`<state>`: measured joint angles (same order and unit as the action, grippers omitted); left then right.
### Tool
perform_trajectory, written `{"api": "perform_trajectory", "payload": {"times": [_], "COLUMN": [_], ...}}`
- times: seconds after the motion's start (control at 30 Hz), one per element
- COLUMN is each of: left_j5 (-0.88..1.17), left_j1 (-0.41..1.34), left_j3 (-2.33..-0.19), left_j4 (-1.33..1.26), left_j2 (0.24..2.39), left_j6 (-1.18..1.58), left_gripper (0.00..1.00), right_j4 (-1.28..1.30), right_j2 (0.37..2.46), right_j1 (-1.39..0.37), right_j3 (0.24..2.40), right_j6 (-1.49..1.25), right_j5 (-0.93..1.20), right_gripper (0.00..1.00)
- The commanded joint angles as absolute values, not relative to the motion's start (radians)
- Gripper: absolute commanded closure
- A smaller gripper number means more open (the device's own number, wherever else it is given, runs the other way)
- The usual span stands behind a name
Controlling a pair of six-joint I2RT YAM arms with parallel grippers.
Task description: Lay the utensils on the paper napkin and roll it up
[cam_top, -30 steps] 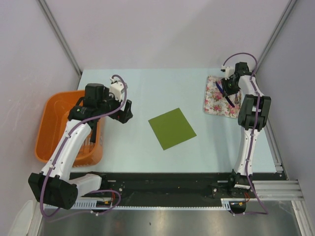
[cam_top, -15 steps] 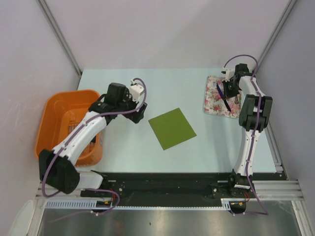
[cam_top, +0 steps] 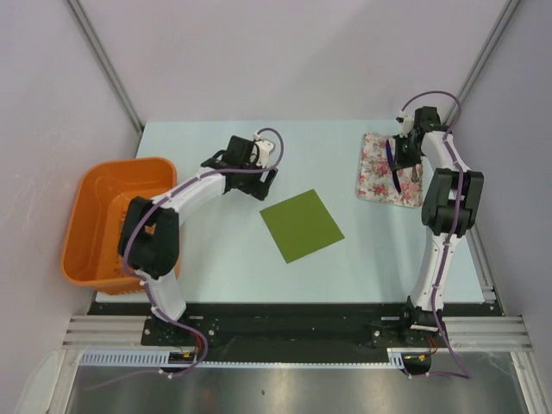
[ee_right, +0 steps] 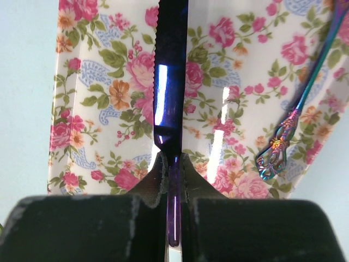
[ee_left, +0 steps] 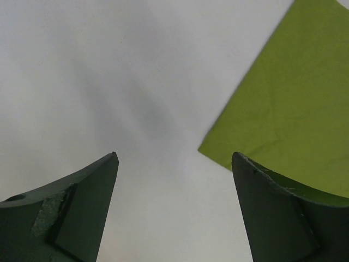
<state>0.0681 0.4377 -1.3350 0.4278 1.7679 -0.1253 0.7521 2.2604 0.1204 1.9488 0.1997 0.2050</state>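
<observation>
The robot will next move its right gripper to the left in the top view, then down over the napkin's middle to release the knife, because the napkin is empty.
The paper napkin is an olive-green square lying flat mid-table; its corner fills the upper right of the left wrist view. My left gripper hangs open just beyond the napkin's far left corner, with nothing between its fingers. Over the floral pad, my right gripper is shut on the handle of a dark blue-purple knife, whose blade points away from the jaws. A second utensil with an ornate iridescent handle lies on the pad to the right.
An orange basket stands at the table's left edge. The floral pad lies at the far right, close to the side wall. Grey walls enclose the table at the back and on both sides.
My left arm has swung from the orange basket rightward to the napkin's far left corner. My right gripper has shut on the knife handle over the floral pad.
</observation>
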Motion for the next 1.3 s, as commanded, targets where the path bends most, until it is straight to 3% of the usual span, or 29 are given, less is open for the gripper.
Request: {"api": "perform_trajectory", "payload": {"times": [0.0,0.43,0.7,1.27], "left_j5": [-0.038,-0.261,-0.218,-0.13], "left_j1": [0.459,0.497,0.497,0.555], "left_j3": [-1.425,-1.396,-1.445,-1.148], "left_j4": [0.362,0.284,0.359,0.361], "left_j2": [1.853,1.97,2.033,1.826], "left_j6": [-0.104,-0.181,-0.21,-0.156], "left_gripper": [0.12,0.19,0.22,0.28], "right_j4": [0.716,0.715,0.716,0.704], "right_j2": [2.186,2.068,2.003,1.878], "right_j1": [0.115,0.11,0.094,0.026], "right_j3": [1.931,1.835,1.779,1.635], "right_j6": [0.14,0.103,0.08,0.044], "right_j5": [0.157,0.224,0.241,0.287], "right_gripper": [1.0,1.0,1.0,1.0]}}
